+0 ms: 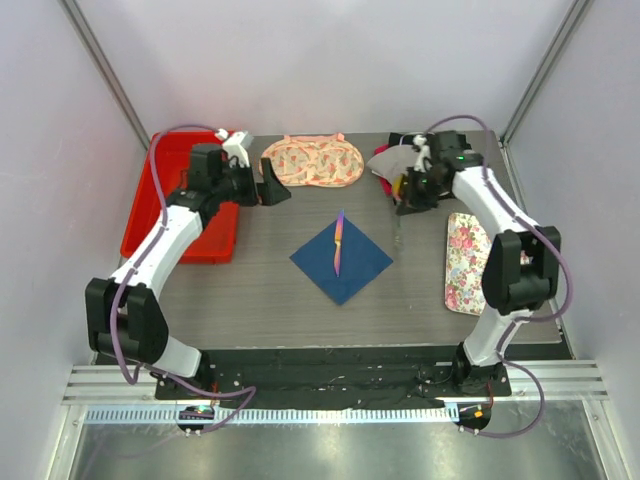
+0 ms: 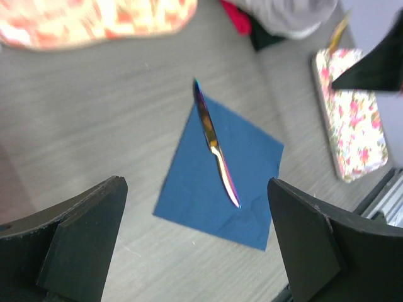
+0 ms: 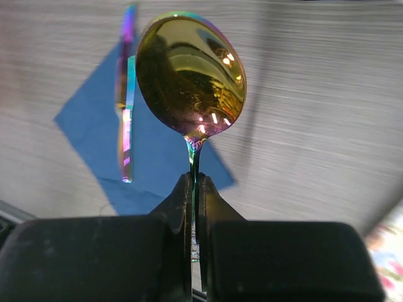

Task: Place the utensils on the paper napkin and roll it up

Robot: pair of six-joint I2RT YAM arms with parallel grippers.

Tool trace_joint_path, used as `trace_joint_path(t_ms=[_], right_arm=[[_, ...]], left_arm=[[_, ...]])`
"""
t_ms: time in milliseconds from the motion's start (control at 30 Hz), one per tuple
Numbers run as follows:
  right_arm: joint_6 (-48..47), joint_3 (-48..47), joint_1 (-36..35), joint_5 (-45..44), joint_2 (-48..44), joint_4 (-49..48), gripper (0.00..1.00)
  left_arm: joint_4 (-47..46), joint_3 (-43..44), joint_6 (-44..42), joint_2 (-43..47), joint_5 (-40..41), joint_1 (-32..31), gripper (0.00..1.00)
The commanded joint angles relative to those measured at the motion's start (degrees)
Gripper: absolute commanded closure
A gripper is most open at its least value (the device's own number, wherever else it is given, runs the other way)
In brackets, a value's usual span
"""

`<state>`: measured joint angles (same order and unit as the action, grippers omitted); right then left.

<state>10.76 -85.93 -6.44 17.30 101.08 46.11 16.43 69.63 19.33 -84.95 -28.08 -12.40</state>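
Observation:
The napkin is bare beside the knife. I need to move my right gripper to the left in the top view and lower the spoon there onto the napkin close [image 1: 353,252] [image 3: 153,141] beside the knife.
The dark blue paper napkin [image 1: 341,260] lies as a diamond in the middle of the table. One iridescent knife [image 1: 339,243] rests along it, its tip past the far corner. In the left wrist view the knife [image 2: 215,145] crosses the napkin [image 2: 220,182]. My left gripper [image 1: 272,190] hovers back left of the napkin, open and holding nothing [image 2: 195,245]. My right gripper [image 3: 195,189] is shut on the thin stem of a gold spoon [image 3: 189,72], held in the air back right of the napkin [image 3: 94,119]. The knife [image 3: 126,113] shows beyond the spoon.
A red tray [image 1: 185,195] stands at the left, under the left arm. A peach floral cloth [image 1: 312,160] lies at the back middle. A white floral mat [image 1: 466,262] lies at the right. A heap of grey and red things [image 1: 390,165] sits behind the right gripper [image 1: 408,200].

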Motion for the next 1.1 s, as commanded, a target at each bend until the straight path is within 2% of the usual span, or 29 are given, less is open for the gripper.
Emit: trace_joint_path(t_ms=[0, 167, 267, 467, 667, 1067], right_arm=[[7.5, -3.5, -6.4, 2.6, 6.1, -2.1, 0.99], [11.2, -7.1, -13.8, 2.3, 13.6, -2.7, 0.99], [12.5, -7.9, -15.7, 2.1, 16.9, -3.0, 0.99], [15.5, -9.9, -16.9, 1.8, 19.8, -4.4, 0.99], [17.1, -10.6, -17.1, 0.7, 21.2, -4.6, 0.99], [18.2, -11.4, -17.4, 1.7, 23.2, -5.0, 0.95]], left_arm=[[-5.5, 4.5, 0.2, -0.2, -4.4, 5.3, 0.00], [-3.3, 2.5, 1.2, 0.9, 0.7, 5.3, 0.00], [-0.9, 0.6, 1.6, 1.5, 2.9, 5.4, 0.00], [-1.3, -2.7, 4.9, 2.6, 4.9, 5.4, 0.00], [-2.2, -4.0, 7.9, 1.2, 3.4, 5.3, 0.00], [-3.9, -5.4, 9.1, 0.8, 3.6, 5.3, 0.00]])
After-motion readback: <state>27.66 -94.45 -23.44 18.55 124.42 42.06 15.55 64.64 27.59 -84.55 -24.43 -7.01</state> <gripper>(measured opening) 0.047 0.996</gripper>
